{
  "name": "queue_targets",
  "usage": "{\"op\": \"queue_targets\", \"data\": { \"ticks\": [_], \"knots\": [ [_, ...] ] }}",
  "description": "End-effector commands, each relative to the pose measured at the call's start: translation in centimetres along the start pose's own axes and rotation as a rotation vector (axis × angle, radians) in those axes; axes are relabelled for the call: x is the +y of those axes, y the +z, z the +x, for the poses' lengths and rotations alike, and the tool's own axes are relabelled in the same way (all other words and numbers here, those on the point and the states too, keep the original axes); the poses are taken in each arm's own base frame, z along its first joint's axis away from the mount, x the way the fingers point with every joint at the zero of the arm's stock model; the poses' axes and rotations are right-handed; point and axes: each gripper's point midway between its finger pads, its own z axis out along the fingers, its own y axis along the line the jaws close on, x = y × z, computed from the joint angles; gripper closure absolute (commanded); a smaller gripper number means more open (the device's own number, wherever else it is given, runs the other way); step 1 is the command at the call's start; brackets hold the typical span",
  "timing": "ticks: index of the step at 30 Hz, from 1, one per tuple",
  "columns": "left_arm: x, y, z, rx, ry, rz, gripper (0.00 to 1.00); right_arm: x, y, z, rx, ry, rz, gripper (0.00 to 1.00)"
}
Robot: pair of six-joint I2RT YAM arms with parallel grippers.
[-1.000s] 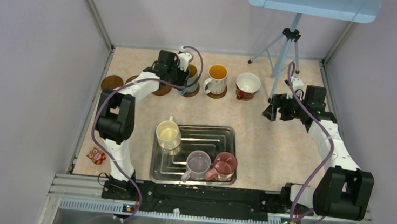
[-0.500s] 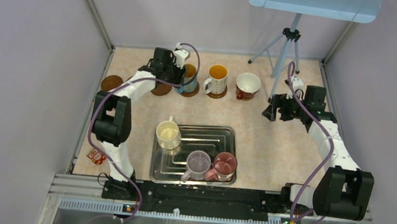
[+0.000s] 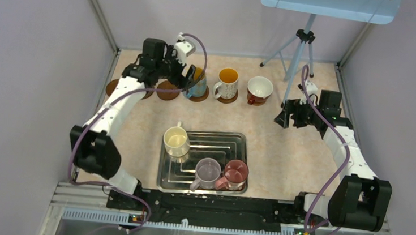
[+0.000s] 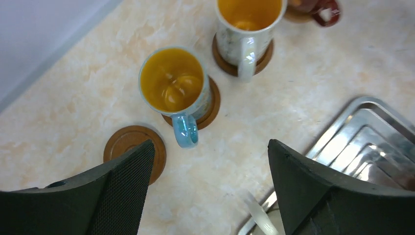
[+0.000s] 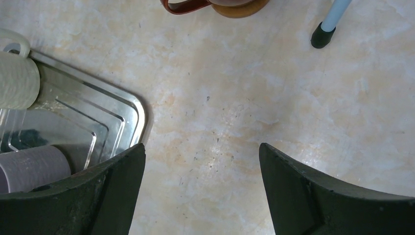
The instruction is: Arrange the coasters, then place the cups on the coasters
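Note:
My left gripper will swing back and to the right in the top view, then down onto the pink cup's handle (image 3: pixel 221 183), as that cup lacks a coaster.
The blue-handled cup (image 4: pixel 172 85) with the yellow inside stands on a brown coaster (image 4: pixel 211 105) in the back row. My left gripper (image 4: pixel 210 147) hangs open just near of its handle, holding nothing; in the top view the left gripper (image 3: pixel 186 76) sits beside this cup (image 3: pixel 198 83). To its right, the orange-inside cup (image 3: pixel 227 82) and the red-and-white cup (image 3: pixel 260 88) each stand on a coaster. Bare coasters (image 3: pixel 117 87) lie to the left, one (image 4: pixel 128 145) by my left finger. My right gripper (image 3: pixel 285 116) is open over bare table (image 5: pixel 210 127).
A silver tray (image 3: pixel 220 144) at the table's near middle holds the cream cup (image 3: pixel 176 141), the lilac cup (image 3: pixel 207 172) and the pink cup (image 3: pixel 235 174). A tripod (image 3: pixel 300 46) stands at the back right, its foot (image 5: pixel 323 34) near my right gripper. Walls enclose the table.
My left gripper has opened, let go of the blue-handled cup and moved up, its elbow swinging left. The cup stays on its coaster. The right arm has not moved.

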Motion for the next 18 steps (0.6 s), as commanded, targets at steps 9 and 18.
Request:
{"op": "queue_targets", "data": {
  "ticks": [9, 18],
  "knots": [
    [-20.5, -10.1, 4.1, 0.127, 0.118, 0.456, 0.16, 0.5, -1.1, -1.7, -0.044, -0.018, -0.007, 0.15],
    [-28.8, -12.8, 11.3, 0.285, 0.17, 0.789, 0.28, -0.2, -1.3, -1.3, -0.041, -0.021, 0.042, 0.16]
  ]
}}
